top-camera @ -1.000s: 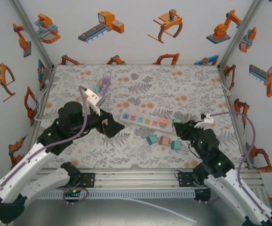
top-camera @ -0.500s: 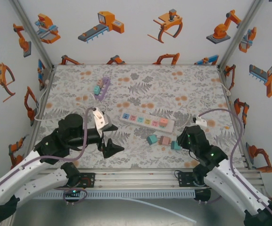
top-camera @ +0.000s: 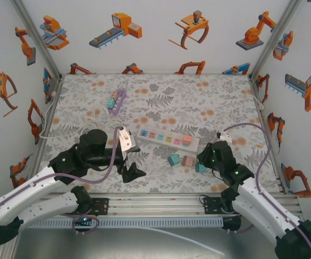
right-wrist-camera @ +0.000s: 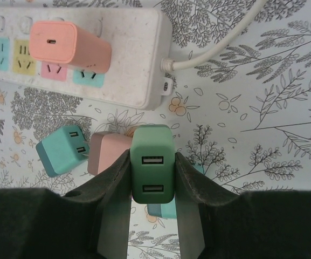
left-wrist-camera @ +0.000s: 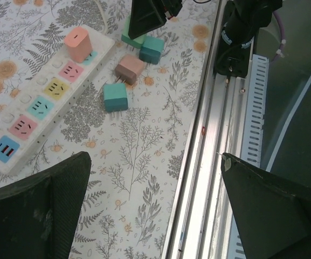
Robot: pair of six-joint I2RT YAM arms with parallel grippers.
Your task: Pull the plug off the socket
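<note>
The dark green plug [right-wrist-camera: 152, 178] hangs free of the white socket strip, so the robot's right gripper will lower it onto the mat [right-wrist-camera: 183, 141] beside the pink-brown plug and let it go.
My right gripper [right-wrist-camera: 152, 155] is shut on a dark green plug [right-wrist-camera: 152, 178] with two USB ports, held free of the white socket strip [right-wrist-camera: 133, 59] and just above the loose plugs. A salmon plug [right-wrist-camera: 69, 46] still sits in the strip's end socket. From above, the strip [top-camera: 160, 136] lies mid-table, with the right gripper [top-camera: 204, 155] off its near right end. My left gripper [top-camera: 131, 171] hangs open and empty over the table's near edge, its fingers [left-wrist-camera: 42, 199] wide apart.
Loose on the mat near the strip lie a teal plug [top-camera: 173, 159], a pink-brown plug [top-camera: 187, 161] and another teal one [top-camera: 200, 167]. A purple strip [top-camera: 116, 99] with small plugs lies at the back left. The metal rail [left-wrist-camera: 209, 162] borders the near edge.
The left arm has drawn back from the strip to the near edge, jaws wide. The right gripper has moved from the strip's right end toward the loose plugs, still shut.
</note>
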